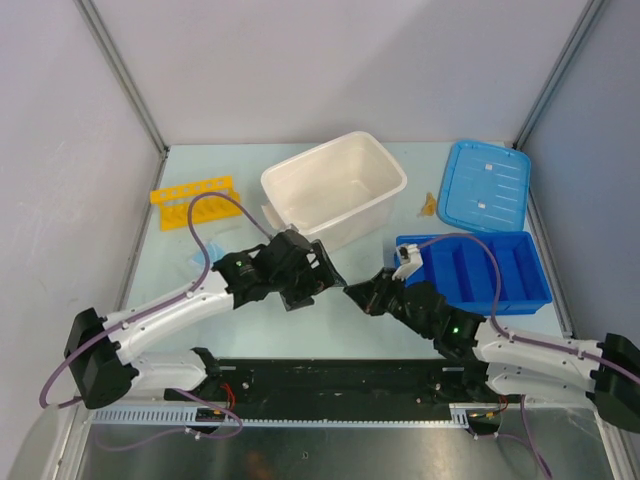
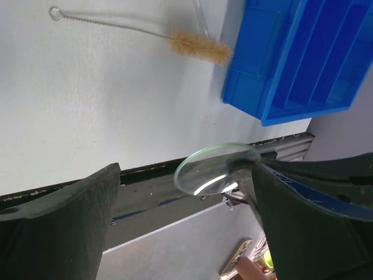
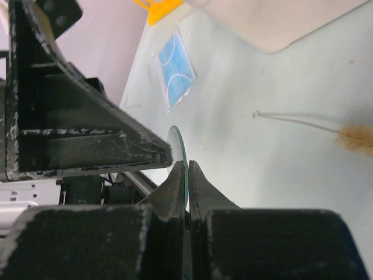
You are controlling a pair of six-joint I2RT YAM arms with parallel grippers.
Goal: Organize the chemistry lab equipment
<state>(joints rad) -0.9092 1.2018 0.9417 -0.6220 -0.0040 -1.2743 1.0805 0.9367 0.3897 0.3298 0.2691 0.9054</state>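
The robot will next move its right gripper outward to the blue divided tray, down over the tray's section nearest the brush (image 1: 431,264), since the left gripper is open and off the disc.
A round clear glass disc (image 2: 210,170) hangs above the table between the two arms. My right gripper (image 3: 186,166) is shut on its rim, and the disc (image 3: 178,146) shows edge-on between the fingertips. My left gripper (image 2: 186,221) stands wide open around the disc without touching it, its dark fingers (image 2: 64,227) far apart. Seen from above, the left gripper (image 1: 326,268) and the right gripper (image 1: 353,293) meet in mid-table. The wire brush (image 2: 198,46) with tan bristles lies on the table below. A pale blue square piece (image 3: 176,69) lies flat further left.
The yellow tube rack (image 1: 195,200) stands at the back left, and the white tub (image 1: 385,205) at the back middle. Its blue lid (image 1: 485,183) lies at the back right, with a tiny amber piece (image 1: 428,207) beside it. The blue divided tray (image 1: 530,295) sits at the right.
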